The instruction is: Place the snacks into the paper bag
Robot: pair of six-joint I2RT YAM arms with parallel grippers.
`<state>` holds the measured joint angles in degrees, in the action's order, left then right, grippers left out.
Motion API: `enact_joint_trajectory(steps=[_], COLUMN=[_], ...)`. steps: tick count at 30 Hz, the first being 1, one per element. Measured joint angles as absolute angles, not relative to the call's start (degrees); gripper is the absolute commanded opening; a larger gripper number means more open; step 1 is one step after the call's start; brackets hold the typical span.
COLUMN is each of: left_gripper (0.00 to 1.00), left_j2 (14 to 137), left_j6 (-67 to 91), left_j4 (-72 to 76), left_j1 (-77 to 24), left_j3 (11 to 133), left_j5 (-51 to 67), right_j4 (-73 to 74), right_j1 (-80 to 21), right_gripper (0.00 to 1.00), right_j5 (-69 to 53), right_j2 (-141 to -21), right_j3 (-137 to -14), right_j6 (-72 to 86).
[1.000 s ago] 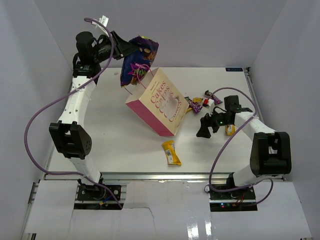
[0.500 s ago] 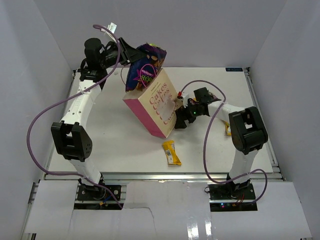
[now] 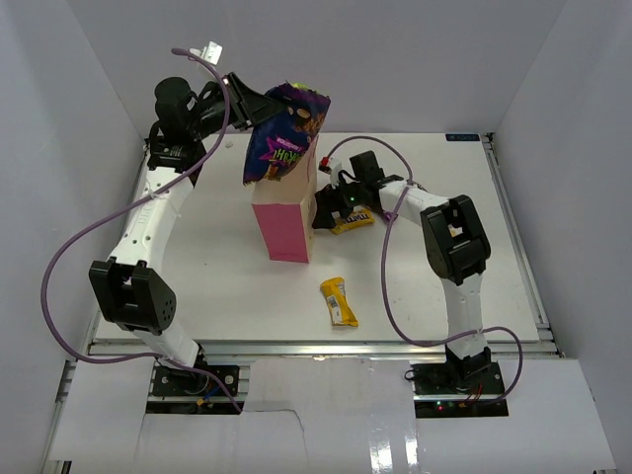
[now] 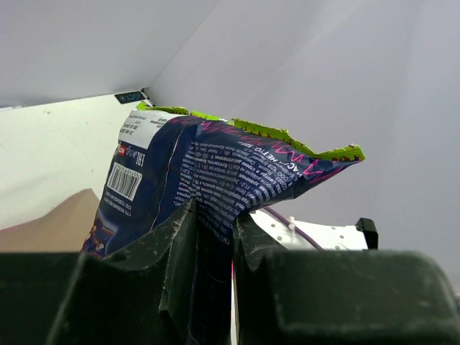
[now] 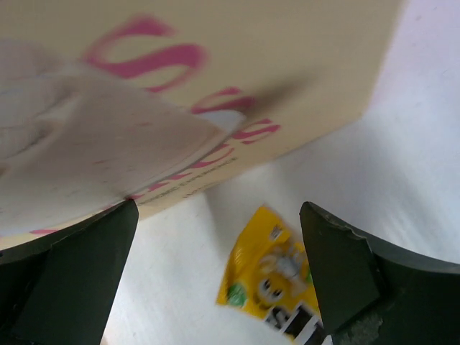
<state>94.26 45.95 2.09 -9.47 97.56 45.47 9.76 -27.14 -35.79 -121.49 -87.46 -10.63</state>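
The chip bag's lower end already hangs at the paper bag's rim, so the left gripper will next move down toward the paper bag's opening (image 3: 285, 189) below it and let go.
The paper bag (image 3: 284, 229) stands upright mid-table, pink front facing me. My left gripper (image 3: 259, 107) is shut on the top of the dark blue-purple chip bag (image 3: 287, 136) and holds it over the bag's mouth, its lower end at the rim. In the left wrist view the chip bag (image 4: 215, 162) is pinched between the fingers of my left gripper (image 4: 215, 219). My right gripper (image 3: 325, 211) is open against the bag's right side, above a yellow packet (image 3: 352, 220). The right wrist view shows my right gripper (image 5: 219, 210), the cream lettered side (image 5: 187, 86) and that packet (image 5: 272, 282).
A second yellow packet (image 3: 339, 301) lies on the table in front of the paper bag. The right arm (image 3: 405, 193) stretches across the table to the bag and covers the spot to its right. White walls enclose the table at the back and sides.
The paper bag went from tilted to upright. My right gripper moved left to the bag's side. My left gripper kept the chip bag over the bag's mouth.
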Motion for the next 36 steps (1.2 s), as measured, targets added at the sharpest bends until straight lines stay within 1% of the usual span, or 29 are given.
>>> enact_joint_trajectory(steps=[4, 10, 16, 20, 21, 22, 25, 26, 28, 29, 32, 36], left_gripper=[0.0, 0.0, 0.0, 0.0, 0.02, 0.1, 0.25, 0.38, 0.49, 0.57, 0.68, 0.77], left_j2=[93.5, 93.5, 93.6, 94.5, 94.9, 95.2, 96.1, 96.2, 96.1, 96.1, 96.1, 96.0], left_j6=[45.9, 45.5, 43.6, 42.0, 41.8, 41.5, 40.7, 40.4, 40.1, 39.9, 39.9, 40.1], left_j4=[2.3, 1.7, 1.5, 1.8, 1.8, 1.9, 1.7, 1.8, 2.3, 2.7, 3.7, 5.3], left_j1=[-9.5, -9.5, -9.5, -9.4, -9.4, -9.4, -9.4, -9.4, -9.4, -9.4, -9.4, -9.4], left_j3=[95.3, 91.6, 91.3, 91.5, 91.5, 91.5, 91.3, 90.9, 90.0, 89.7, 89.6, 89.6], left_j5=[45.3, 43.0, 39.0, 37.1, 37.0, 37.0, 36.6, 36.3, 36.1, 35.8, 35.8, 35.7], right_j4=[8.8, 6.7, 5.4, 5.8, 5.8, 5.7, 5.7, 5.7, 5.6, 5.5, 6.0, 6.8], right_j1=[-27.3, -28.2, -27.5, -25.4, -24.9, -24.4, -23.8, -23.8, -23.8, -23.8, -23.9, -23.9], right_gripper=[0.99, 0.98, 0.97, 0.97, 0.97, 0.97, 0.96, 0.97, 0.96, 0.97, 0.96, 0.97], right_j5=[-35.8, -37.5, -39.8, -41.7, -42.0, -42.3, -42.9, -43.3, -43.8, -43.9, -43.9, -44.0], right_j2=[-126.3, -126.8, -121.5, -115.3, -113.9, -112.2, -108.6, -107.8, -107.0, -107.0, -107.0, -109.2], right_j3=[-94.1, -95.0, -86.1, -78.9, -77.5, -76.0, -73.3, -72.8, -72.4, -72.3, -72.3, -73.8], right_j6=[-8.5, -7.8, -10.0, -12.8, -13.4, -14.1, -15.4, -15.5, -15.7, -15.7, -15.9, -16.2])
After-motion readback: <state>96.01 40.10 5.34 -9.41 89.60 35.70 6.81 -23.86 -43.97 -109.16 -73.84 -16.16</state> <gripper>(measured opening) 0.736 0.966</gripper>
